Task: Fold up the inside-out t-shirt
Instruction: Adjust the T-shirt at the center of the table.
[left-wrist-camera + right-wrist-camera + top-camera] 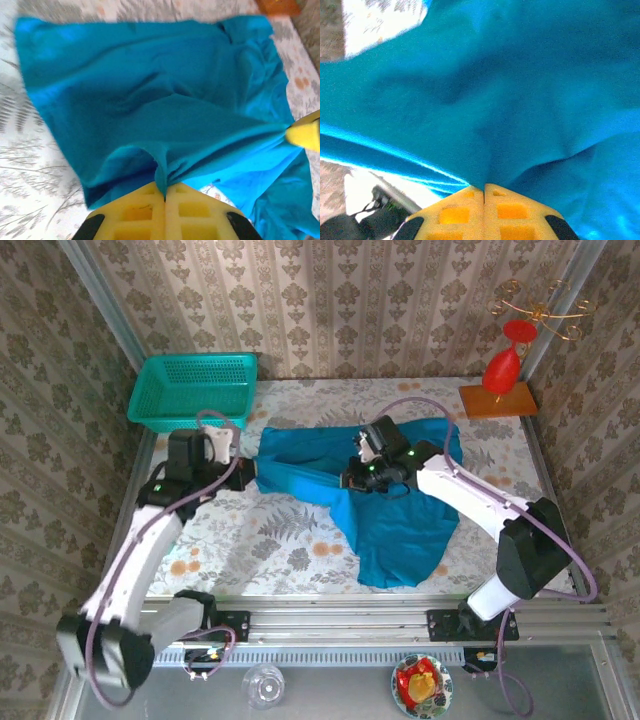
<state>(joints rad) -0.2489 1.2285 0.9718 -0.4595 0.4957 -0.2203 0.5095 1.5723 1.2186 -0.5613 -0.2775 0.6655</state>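
My left gripper will move down toward my right gripper next and let go of the t-shirt's pinched edge onto its spread far part, because the t-shirt is stretched tight between my grippers.
The bright blue t-shirt (395, 510) lies rumpled across the middle and right of the flowered table, one part stretched taut between the two grippers. My left gripper (250, 472) is shut on the shirt's left edge; in the left wrist view its yellow fingers (165, 192) pinch a bunched fold of blue fabric (150, 110). My right gripper (352, 478) is shut on the cloth near the shirt's middle. In the right wrist view its yellow fingers (484, 192) meet with the fabric (510, 100) drawn between them. A right fingertip (306, 134) shows yellow at the left wrist view's right edge.
A teal mesh basket (193, 390) stands at the back left. A red ornament (503, 365) on an orange wooden base (497, 400) stands at the back right. The table's metal rail (400, 620) runs along the near edge, with a small bowl (422, 686) below it.
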